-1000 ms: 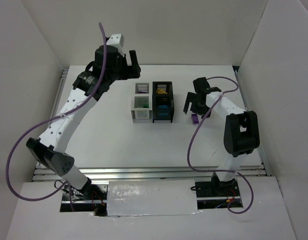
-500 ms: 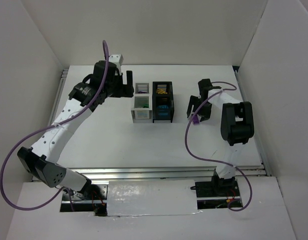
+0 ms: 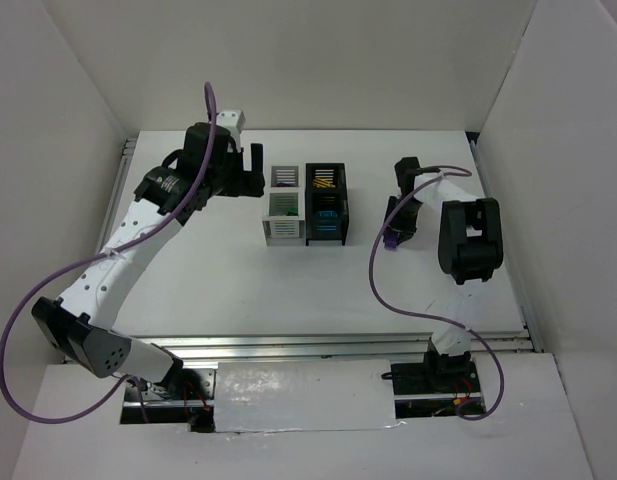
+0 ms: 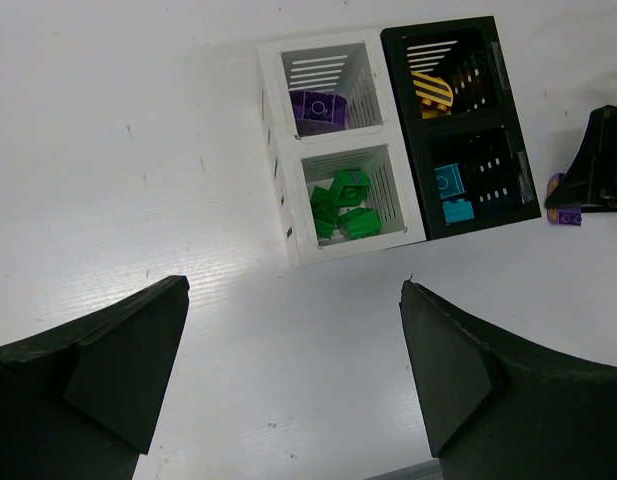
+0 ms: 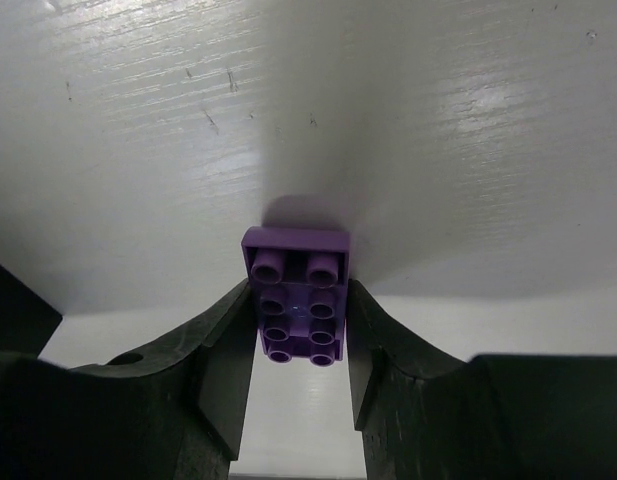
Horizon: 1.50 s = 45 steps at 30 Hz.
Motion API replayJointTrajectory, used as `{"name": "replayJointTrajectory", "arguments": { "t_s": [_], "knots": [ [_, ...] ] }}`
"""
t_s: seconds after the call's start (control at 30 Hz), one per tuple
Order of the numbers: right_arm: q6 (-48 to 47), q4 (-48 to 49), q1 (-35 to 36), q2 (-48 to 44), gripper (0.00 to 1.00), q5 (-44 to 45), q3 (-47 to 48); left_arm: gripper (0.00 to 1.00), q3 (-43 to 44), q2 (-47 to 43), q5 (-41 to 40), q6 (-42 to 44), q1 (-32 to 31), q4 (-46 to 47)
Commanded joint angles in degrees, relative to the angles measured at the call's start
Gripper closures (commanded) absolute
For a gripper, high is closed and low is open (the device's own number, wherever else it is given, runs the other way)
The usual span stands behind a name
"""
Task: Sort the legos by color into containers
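My right gripper lifts the purple lego next and will carry it outward, past the black bins and over the far white bin (image 3: 285,177), where a purple lego sits.
A purple lego (image 5: 296,290) lies studs-up on the white table, and my right gripper (image 5: 298,312) is shut on its long sides. From above, that right gripper (image 3: 398,228) is low over the table, right of the containers (image 3: 284,228), with the purple lego (image 3: 390,241) at its tip. The joined containers (image 4: 275,150) hold a purple lego (image 4: 318,108), green legos (image 4: 343,203), a yellow one (image 4: 433,92) and cyan ones (image 4: 451,190), each colour in its own bin. My left gripper (image 4: 293,288) hangs open and empty, left of the bins.
White walls enclose the table on three sides. A metal rail (image 3: 125,165) runs along the left edge. My right arm's purple cable (image 3: 380,280) loops over the table in front of that arm.
My right gripper has come down to the table and shut on the purple lego. My left arm swung a little left and lower at first, then stayed still.
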Motion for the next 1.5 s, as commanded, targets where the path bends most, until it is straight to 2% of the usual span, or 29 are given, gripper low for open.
{"name": "replayJointTrajectory", "arguments": {
  "t_s": [0.0,0.07,0.13,0.3,0.37,0.5,0.53,0.6,0.73,0.83,0.87,0.97,1.1,1.2,1.3,1.4,1.47],
  "knots": [
    [0.14,-6.01,0.37,2.33,0.58,0.86,3.98,0.00,1.34,-0.24,-0.12,1.97,0.33,0.10],
    [0.23,-6.89,0.45,2.69,0.73,0.94,4.86,0.01,1.43,0.03,0.06,1.88,0.42,0.02],
    [0.75,-6.19,0.45,2.17,1.00,0.77,3.91,0.00,1.51,0.38,0.23,1.70,0.50,-0.16],
    [5.22,-2.68,1.15,-6.35,1.00,-0.29,1.97,0.00,2.65,0.99,-0.56,0.39,1.03,-1.12],
    [9.78,-2.93,2.21,-10.38,1.00,3.81,4.24,0.01,2.74,1.43,-0.82,-1.01,1.29,-1.48],
    [17.07,-7.06,6.51,-13.39,1.00,12.79,14.77,0.01,3.62,2.22,-5.47,-5.93,2.87,-3.49],
    [18.06,-7.15,8.00,-13.66,1.00,14.81,19.50,0.00,3.97,2.31,-6.52,-7.25,3.66,-4.98],
    [20.26,-4.55,12.13,-14.01,1.00,18.34,23.13,0.01,4.59,2.23,-8.29,-10.86,6.38,-6.22],
    [16.59,9.86,18.02,-14.11,1.00,14.15,24.82,0.01,4.15,1.61,-9.26,-13.85,8.50,-7.81],
    [8.60,15.60,20.31,-7.44,1.00,0.64,30.78,0.01,3.54,0.73,-9.35,-14.20,8.68,-8.24],
    [5.71,17.70,20.58,-5.76,1.00,-8.46,33.49,0.00,3.10,0.03,-9.61,-14.12,8.68,-8.25],
    [5.41,23.31,21.02,-0.66,1.00,-16.00,35.10,0.01,1.08,-1.81,-10.05,-12.72,8.68,-6.85],
    [2.78,26.33,24.09,3.20,1.00,-7.09,37.37,0.00,-2.09,-3.49,-5.13,-8.93,8.77,-4.11],
    [2.69,22.30,24.27,8.29,0.99,-6.44,44.49,0.01,-3.76,-4.72,-6.09,-8.93,9.03,-4.11],
    [1.64,20.97,25.32,10.16,0.92,-6.62,45.65,0.01,-5.51,-6.38,-6.97,-8.67,9.99,-4.03],
    [0.50,22.02,26.11,8.76,0.87,-6.09,41.88,0.00,-6.13,-7.09,-7.93,-8.23,10.35,-4.03],
    [0.40,22.64,26.12,7.53,0.77,-5.38,39.15,0.01,-6.40,-7.44,-8.20,-8.23,10.44,-4.03]
  ]
}}
